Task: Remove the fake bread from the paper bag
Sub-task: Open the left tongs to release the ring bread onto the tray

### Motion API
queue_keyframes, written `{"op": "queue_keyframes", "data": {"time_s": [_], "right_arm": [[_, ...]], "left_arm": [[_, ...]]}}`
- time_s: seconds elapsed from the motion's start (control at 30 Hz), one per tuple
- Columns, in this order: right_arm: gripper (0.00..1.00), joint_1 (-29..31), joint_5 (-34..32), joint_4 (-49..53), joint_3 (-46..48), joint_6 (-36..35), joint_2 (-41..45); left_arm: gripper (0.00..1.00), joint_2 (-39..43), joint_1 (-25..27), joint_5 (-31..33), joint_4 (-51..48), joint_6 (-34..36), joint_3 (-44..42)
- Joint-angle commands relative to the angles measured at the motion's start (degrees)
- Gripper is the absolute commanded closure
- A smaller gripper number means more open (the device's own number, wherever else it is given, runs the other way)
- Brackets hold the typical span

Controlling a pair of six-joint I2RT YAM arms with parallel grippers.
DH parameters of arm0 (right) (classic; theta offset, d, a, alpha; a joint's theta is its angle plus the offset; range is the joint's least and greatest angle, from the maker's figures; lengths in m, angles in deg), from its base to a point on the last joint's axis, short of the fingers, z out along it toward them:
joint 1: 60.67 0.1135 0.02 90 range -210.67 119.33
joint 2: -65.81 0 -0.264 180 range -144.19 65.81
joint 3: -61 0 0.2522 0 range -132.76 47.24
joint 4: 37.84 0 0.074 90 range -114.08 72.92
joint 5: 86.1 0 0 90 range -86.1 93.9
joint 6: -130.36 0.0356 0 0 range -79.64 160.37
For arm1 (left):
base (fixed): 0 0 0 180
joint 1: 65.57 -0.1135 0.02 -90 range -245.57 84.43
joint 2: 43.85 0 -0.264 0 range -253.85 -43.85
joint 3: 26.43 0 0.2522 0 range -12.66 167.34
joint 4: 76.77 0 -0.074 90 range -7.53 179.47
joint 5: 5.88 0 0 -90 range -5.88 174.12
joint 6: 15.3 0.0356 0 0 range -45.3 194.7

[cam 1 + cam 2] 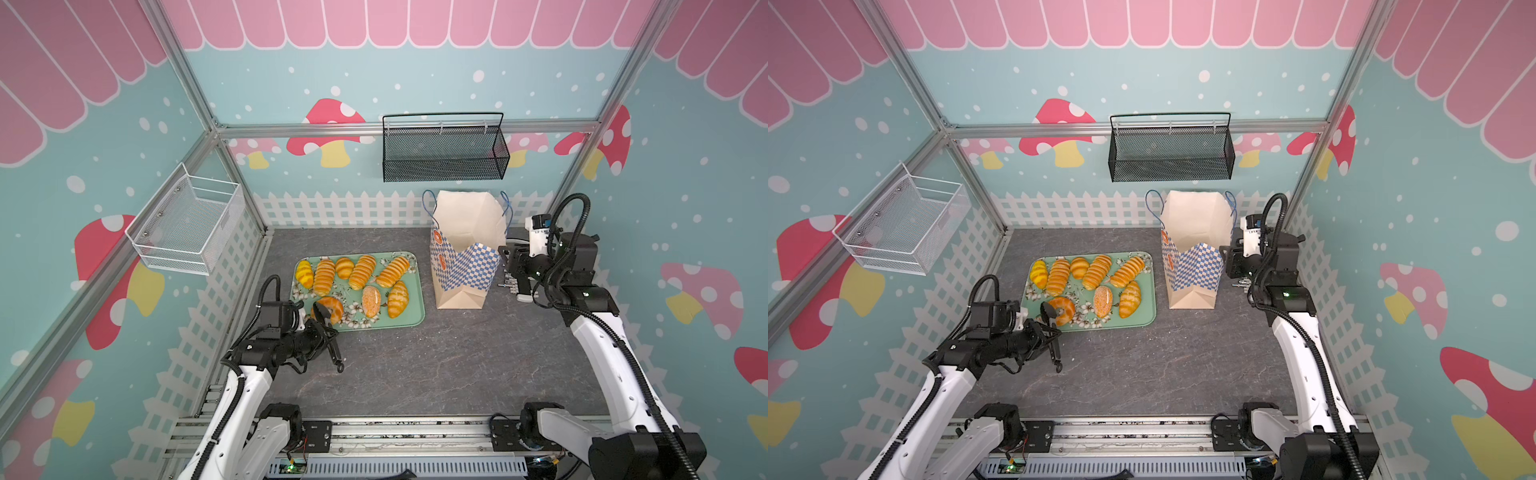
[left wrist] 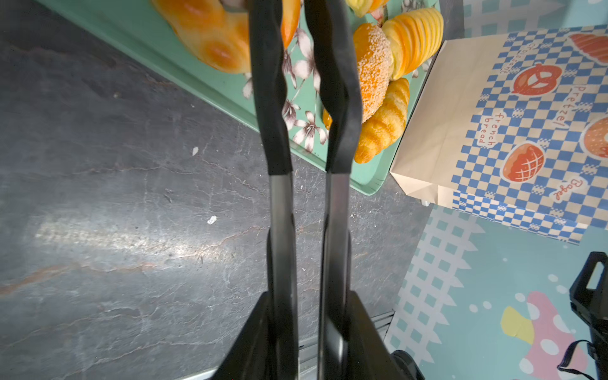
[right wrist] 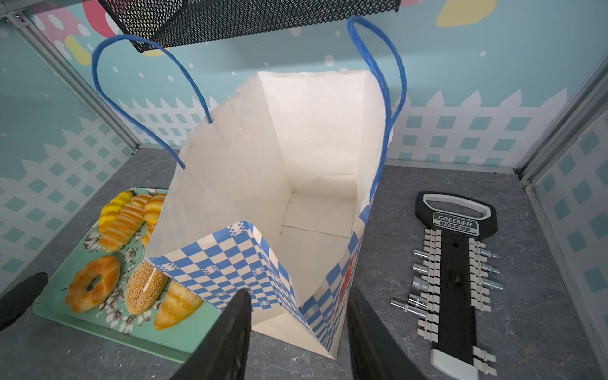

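I will next swing my left gripper outward, turn it, and lower the tongs (image 1: 320, 311) onto the tabletop between tray and side (image 1: 277, 264) to let them go, because the bag is empty.
The paper bag (image 1: 465, 266) (image 1: 1192, 266) stands upright and open at the back right. In the right wrist view the paper bag (image 3: 279, 164) shows a bare floor with no fake bread inside. Several fake bread pieces lie on the green tray (image 1: 411, 318): ridged rolls (image 1: 362, 272), a speckled oval (image 1: 370, 300) and a ring bagel (image 1: 334, 305) (image 3: 93, 283). My left gripper (image 1: 326, 332) (image 2: 309, 296) is shut on black tongs (image 1: 320, 311) (image 2: 269, 98), whose heads hang over the bagel (image 2: 204, 33). My right gripper (image 1: 505, 259) (image 3: 297, 312) stands open beside the bag's right side.
A black socket holder (image 3: 455, 279) (image 1: 517, 286) lies on the table right of the bag, under my right arm. A black mesh basket (image 1: 444, 153) hangs on the back wall above the bag. A white wire basket (image 1: 187, 224) hangs on the left wall.
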Motion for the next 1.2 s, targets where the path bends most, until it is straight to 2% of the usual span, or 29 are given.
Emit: {"op": "queue_keyframes", "data": {"time_s": [0.0,0.2,0.43,0.53,0.67,0.77,0.97,1.17], "right_arm": [[0.53,0.38,0.93,-1.24,2.18,0.32,1.91],[0.54,5.75,-3.17,-0.95,6.0,0.08,4.09],[0.55,9.51,-5.55,-1.84,11.18,0.84,7.75],[0.55,10.34,-6.04,-2.68,13.64,1.26,9.33],[0.56,10.84,-6.3,-3.82,16.77,1.72,10.97],[0.58,11.02,-5.62,-6.14,19.46,1.72,12.02],[0.58,11.37,-5.96,-9.89,23.62,1.63,13.73],[0.58,11.37,-7.22,-10.58,24.71,0.43,14.09]], "left_arm": [[0.69,-3.57,2.02,6.81,-3.62,8.69,6.46],[0.71,-14.87,4.41,18.37,-7.26,22.35,17.37],[0.8,-28.01,4.39,35.83,-7.58,37.44,28.34],[0.83,-34.68,4.22,43.49,-7.19,43.21,31.67],[0.86,-40.94,2.01,50.24,-3.08,49.52,32.86],[0.87,-44.01,0.28,52.66,1.3,54.22,32.29],[0.85,-48.56,-2.44,59.45,8.48,58.73,30.4],[0.84,-50.3,-7.57,56.38,13.48,60.35,26.87]]}}
